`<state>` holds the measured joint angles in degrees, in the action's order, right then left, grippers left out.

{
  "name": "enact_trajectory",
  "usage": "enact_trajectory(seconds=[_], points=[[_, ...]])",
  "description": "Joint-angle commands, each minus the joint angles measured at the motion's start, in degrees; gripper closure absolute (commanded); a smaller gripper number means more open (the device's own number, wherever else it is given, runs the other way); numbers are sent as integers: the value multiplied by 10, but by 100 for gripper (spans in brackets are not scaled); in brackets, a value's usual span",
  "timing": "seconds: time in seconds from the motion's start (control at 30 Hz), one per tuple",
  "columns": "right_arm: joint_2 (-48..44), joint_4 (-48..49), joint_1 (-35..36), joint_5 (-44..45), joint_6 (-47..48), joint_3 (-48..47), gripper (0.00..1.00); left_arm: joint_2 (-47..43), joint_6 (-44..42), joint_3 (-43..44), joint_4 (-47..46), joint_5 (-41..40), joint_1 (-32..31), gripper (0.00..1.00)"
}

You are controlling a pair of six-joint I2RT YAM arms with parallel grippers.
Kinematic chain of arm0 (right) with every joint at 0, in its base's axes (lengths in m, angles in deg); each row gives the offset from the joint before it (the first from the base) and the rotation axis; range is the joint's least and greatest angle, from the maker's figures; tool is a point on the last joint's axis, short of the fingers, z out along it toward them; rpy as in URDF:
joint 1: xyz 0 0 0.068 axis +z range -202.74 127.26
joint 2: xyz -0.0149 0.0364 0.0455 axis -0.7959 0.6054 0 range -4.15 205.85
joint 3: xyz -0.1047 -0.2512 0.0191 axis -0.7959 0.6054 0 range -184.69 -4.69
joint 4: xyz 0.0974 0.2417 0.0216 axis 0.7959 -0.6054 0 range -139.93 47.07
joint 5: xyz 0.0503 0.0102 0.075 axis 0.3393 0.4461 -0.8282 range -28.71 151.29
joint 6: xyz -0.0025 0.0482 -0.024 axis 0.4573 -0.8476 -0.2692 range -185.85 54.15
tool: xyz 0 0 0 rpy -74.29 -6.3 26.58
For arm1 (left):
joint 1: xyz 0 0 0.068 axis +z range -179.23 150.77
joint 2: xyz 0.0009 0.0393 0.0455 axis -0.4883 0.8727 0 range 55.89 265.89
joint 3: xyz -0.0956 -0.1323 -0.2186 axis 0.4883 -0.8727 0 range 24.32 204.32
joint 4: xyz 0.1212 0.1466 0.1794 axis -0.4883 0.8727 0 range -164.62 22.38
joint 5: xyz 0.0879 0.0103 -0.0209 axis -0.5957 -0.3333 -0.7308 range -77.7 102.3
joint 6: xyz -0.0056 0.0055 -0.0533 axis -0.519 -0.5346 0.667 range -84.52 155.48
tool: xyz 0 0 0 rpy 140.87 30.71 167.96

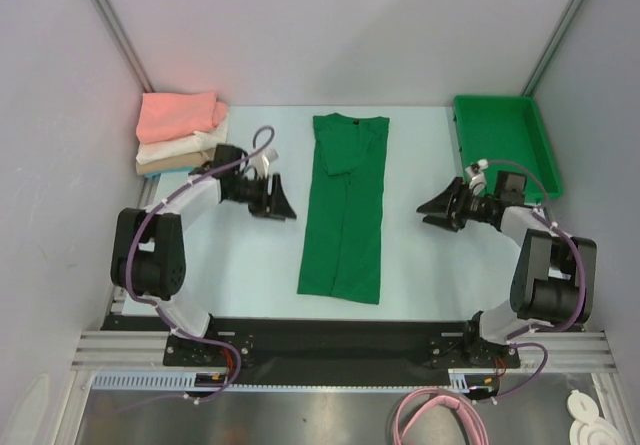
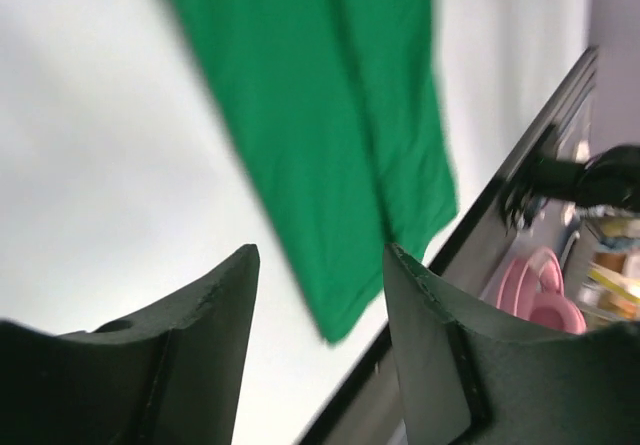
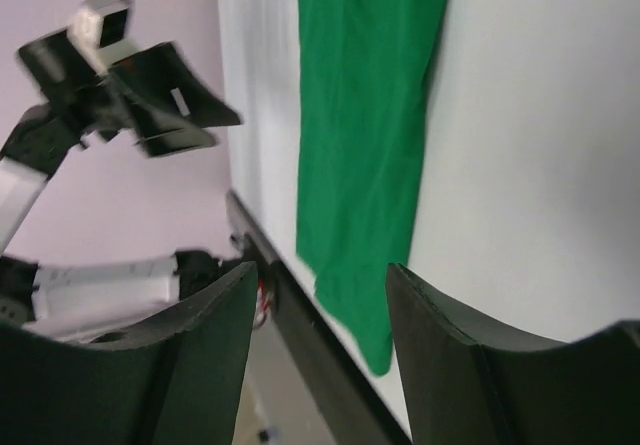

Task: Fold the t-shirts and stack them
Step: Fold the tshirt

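I should move the open fingers of my left gripper back and down to the green shirt's near corner on the stack's side [image 1: 301, 291] [image 2: 332, 335].
The dark green t-shirt [image 1: 345, 210] lies flat in the middle of the table, folded lengthwise into a long strip with its collar at the far end. Four folded t-shirts are stacked at the back left: salmon pink [image 1: 180, 115] over white [image 1: 180, 148] over tan [image 1: 163, 166] over blue. My left gripper [image 1: 283, 205] hovers open just left of the green shirt, nothing between its fingers. My right gripper [image 1: 433, 208] hovers open to the shirt's right, also holding nothing. The left wrist view has the green shirt [image 2: 330, 115] beyond the open left gripper [image 2: 320, 255]. The right wrist view has it [image 3: 365, 115] beyond the open right gripper [image 3: 320, 270].
A rigid green bin [image 1: 500, 140] sits at the back right behind my right arm. A black rail [image 1: 340, 335] runs along the table's near edge, with a rounded pink object [image 1: 440, 415] below it. Grey walls close in the left, back and right.
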<state>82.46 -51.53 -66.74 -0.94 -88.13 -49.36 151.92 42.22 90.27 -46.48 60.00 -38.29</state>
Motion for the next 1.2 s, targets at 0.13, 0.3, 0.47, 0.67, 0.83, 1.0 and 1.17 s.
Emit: enact_trajectory(seconds=[0.13,0.3,0.47,0.67,0.83,1.0,1.17], points=[[-120,-87,77,96,8,126,42,-51,-58,-136,55,-26,4,44],[-127,-124,136,187,-51,136,44,-58,-59,-167,44,-25,-3,41],[-98,-102,196,205,-76,165,46,-26,-38,-178,31,-30,-46,45],[-51,-94,229,252,-72,161,50,-2,-28,-179,25,-46,-111,44],[-30,-88,264,258,-73,159,49,21,-22,-176,34,-74,-121,45],[-16,-86,296,251,-76,158,49,35,-21,-169,51,-91,-133,46],[2,-88,330,253,-79,158,51,33,-21,-170,50,-91,-153,50]])
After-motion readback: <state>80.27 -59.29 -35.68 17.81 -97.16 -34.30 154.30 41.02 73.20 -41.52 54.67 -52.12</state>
